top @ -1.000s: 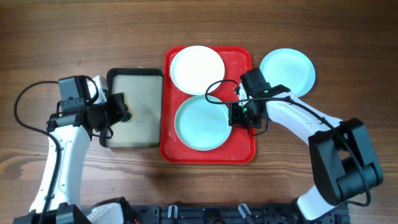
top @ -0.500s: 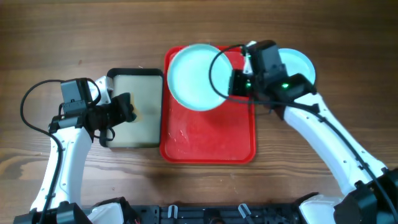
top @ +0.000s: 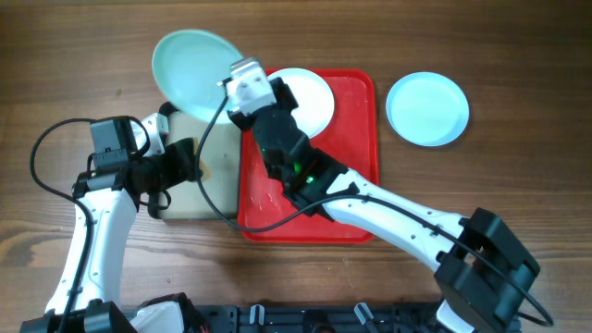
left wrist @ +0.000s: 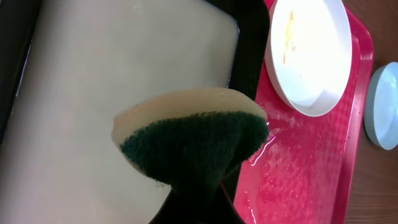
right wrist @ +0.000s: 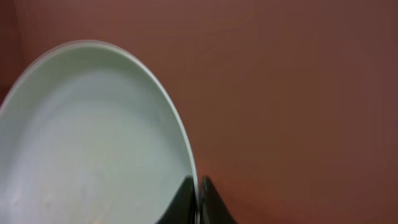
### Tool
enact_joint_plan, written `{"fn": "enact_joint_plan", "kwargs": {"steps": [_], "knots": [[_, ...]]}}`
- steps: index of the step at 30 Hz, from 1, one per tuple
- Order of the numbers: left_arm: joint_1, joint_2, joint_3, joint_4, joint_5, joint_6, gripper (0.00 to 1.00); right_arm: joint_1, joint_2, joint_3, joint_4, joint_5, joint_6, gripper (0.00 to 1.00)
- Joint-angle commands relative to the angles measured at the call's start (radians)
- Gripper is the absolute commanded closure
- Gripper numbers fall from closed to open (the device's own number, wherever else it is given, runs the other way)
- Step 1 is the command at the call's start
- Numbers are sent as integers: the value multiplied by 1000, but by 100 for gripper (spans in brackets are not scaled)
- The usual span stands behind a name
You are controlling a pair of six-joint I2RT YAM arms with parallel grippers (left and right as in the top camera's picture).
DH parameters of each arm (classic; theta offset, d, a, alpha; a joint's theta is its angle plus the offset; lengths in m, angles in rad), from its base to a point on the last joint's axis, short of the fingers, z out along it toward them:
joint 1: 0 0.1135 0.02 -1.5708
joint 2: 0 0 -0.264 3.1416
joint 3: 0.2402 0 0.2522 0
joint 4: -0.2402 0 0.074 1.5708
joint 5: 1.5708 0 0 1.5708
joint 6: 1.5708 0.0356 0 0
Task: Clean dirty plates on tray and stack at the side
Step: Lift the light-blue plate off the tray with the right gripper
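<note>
I will next swing the plate that my right gripper holds across the red tray, then move it down over the other pale blue plate (top: 427, 109).
My right gripper (top: 233, 88) (right wrist: 196, 199) is shut on the rim of a pale blue plate (top: 192, 67) (right wrist: 87, 143). It holds the plate in the air over the far end of the beige tray (top: 217, 180). A white plate (top: 310, 100) (left wrist: 308, 53) with yellow specks lies at the far end of the red tray (top: 356, 199) (left wrist: 298, 174). Another pale blue plate (top: 427, 108) (left wrist: 382, 106) sits on the table to the right of the tray. Over the beige tray (left wrist: 124, 62), my left gripper (top: 185, 165) (left wrist: 199, 193) is shut on a yellow and green sponge (left wrist: 193, 137).
The black-rimmed beige tray lies directly left of the red tray. My right arm (top: 370, 199) stretches diagonally across the red tray. Its black cable (top: 217, 194) loops over the beige tray. Bare wooden table (top: 74, 65) surrounds both trays.
My right arm has lifted the pale blue plate off the red tray and swung it left, to above the beige tray's far end. The left arm has hardly moved.
</note>
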Motion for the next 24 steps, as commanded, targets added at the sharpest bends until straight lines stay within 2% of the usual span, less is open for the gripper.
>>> {"fn": "enact_joint_plan", "kwargs": {"steps": [1,4,5,6,8,11,12,13,14,15,17,20,22,23,24], "knots": [[6,2,-3,4,20,20,96,10,-5,13,146,56,-539,96],[6,2,-3,4,20,20,96,25,-3,13,124,-69,-591,96],[6,2,-3,4,20,20,96,31,-3,13,120,-86,-682,96],[6,2,-3,4,20,20,96,31,-3,13,144,-85,-702,96],[6,2,-3,5,20,21,96,32,-3,13,169,-124,-600,96],[5,2,-3,6,20,21,96,41,-3,13,149,-134,-640,96],[1,2,-3,6,20,20,96,40,-3,13,159,-135,-542,96],[-11,2,-3,8,19,21,96,48,-3,13,115,-200,-505,96],[-15,2,-3,11,19,21,96,53,-3,13,111,-168,-610,96],[-19,2,-3,11,16,24,96,52,-3,13,133,-110,-645,96],[-22,2,-3,11,16,24,96,43,-3,13,159,-74,-427,96],[-22,2,-4,11,16,24,96,32,0,13,77,-53,-361,96],[-22,2,-4,11,16,24,96,-2,6,13,2,-14,-77,96],[-22,2,-4,11,16,24,96,-36,6,13,-111,-53,128,95],[-22,2,-4,11,16,24,96,-63,6,13,-208,-158,258,96]]}}
